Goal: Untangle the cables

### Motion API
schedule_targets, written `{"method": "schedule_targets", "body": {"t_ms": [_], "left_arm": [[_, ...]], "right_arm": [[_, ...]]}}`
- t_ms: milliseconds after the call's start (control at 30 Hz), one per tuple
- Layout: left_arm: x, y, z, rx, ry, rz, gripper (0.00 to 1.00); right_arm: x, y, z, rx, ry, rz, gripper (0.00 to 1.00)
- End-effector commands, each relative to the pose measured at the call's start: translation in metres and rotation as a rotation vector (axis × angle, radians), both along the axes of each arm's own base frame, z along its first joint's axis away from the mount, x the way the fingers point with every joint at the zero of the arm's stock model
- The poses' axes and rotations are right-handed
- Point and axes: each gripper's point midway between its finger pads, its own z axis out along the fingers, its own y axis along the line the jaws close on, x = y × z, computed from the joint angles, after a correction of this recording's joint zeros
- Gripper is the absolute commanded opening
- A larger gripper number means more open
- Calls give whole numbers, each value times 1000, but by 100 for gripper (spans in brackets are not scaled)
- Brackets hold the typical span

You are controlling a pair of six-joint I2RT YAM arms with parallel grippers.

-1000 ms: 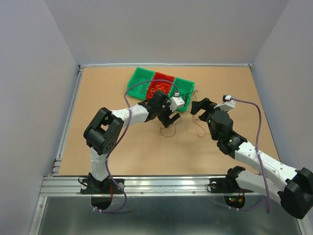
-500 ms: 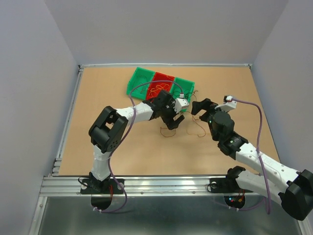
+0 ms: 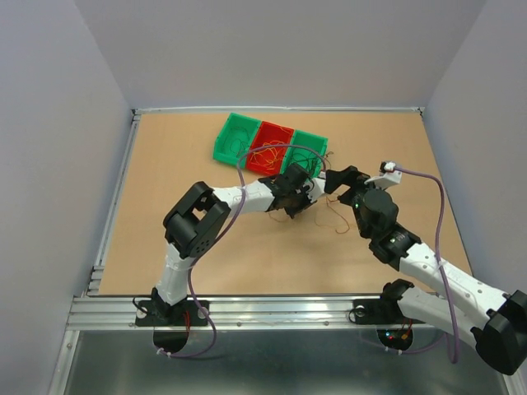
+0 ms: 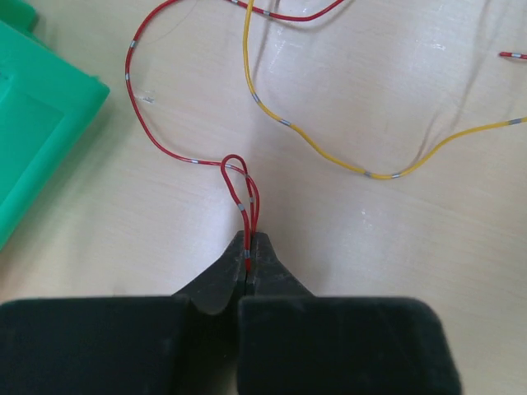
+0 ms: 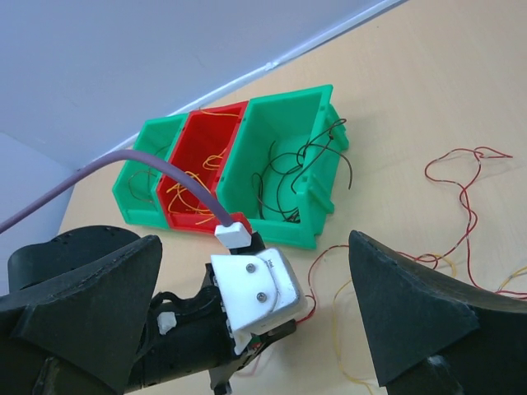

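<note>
I will lower my right gripper onto the loose yellow wire (image 3: 336, 212) (image 5: 336, 332) next, because my left gripper already holds the red cable that crosses it.
The cables lie loose on the table, thin red (image 4: 140, 115) and yellow (image 4: 329, 148) strands, seen as a small clump (image 3: 332, 216) from above. My left gripper (image 4: 249, 247) is shut on a folded loop of the red cable (image 4: 240, 183), which sticks out between its tips. In the top view the left gripper (image 3: 306, 202) sits low on the table just in front of the bins. My right gripper (image 5: 254, 245) stands open just right of it, its jaws wide apart with nothing between them but the left wrist below. More red cable (image 5: 461, 197) lies to its right.
Three joined bins stand at the back: a green one (image 3: 233, 137), a red one (image 3: 270, 148) holding yellow wires, and a green one (image 5: 288, 177) holding black wires. A corner of a green bin (image 4: 33, 123) lies close left of the left gripper.
The left arm reached right and down to the strands, and its gripper went from open to shut on the red cable loop. The right arm barely moved.
</note>
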Motion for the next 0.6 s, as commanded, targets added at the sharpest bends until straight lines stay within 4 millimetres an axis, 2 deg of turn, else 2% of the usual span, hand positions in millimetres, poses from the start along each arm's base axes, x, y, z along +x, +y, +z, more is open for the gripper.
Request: {"method": "schedule_targets", "body": {"t_ms": [0, 100, 133, 200, 267, 300, 333, 367, 400, 433, 500, 533, 567], "left_arm": [[4, 17, -1, 68, -30, 34, 0], [6, 19, 24, 4, -49, 22, 0], [14, 26, 49, -52, -73, 38, 0], [13, 28, 80, -161, -60, 10, 0], [25, 44, 147, -327, -128, 14, 0], [30, 54, 144, -341, -99, 33, 0], [34, 62, 180, -433, -144, 63, 0], [46, 86, 186, -468, -155, 127, 0], [49, 98, 199, -513, -185, 158, 0], [51, 117, 221, -599, -255, 208, 0], [49, 130, 239, -648, -340, 237, 0], [44, 134, 261, -688, -404, 231, 0], [40, 135, 258, -689, -407, 228, 0]], "right_arm": [[-3, -6, 2, 7, -26, -15, 100], [-4, -6, 4, 12, -33, -15, 100], [-4, -6, 5, 16, -38, -15, 100], [-5, -7, 5, 20, -42, -15, 99], [-6, -9, 5, 23, -46, -19, 99], [-6, -9, 7, 27, -52, -18, 99], [-7, -9, 7, 30, -56, -17, 99], [-7, -9, 8, 35, -62, -15, 99], [-7, -8, 8, 35, -62, -13, 99], [-6, -7, 7, 33, -60, -7, 99], [-4, -3, 2, 22, -45, 2, 99], [-3, 0, 1, 19, -40, 14, 99], [1, 5, -7, 5, -16, 22, 99]]}}
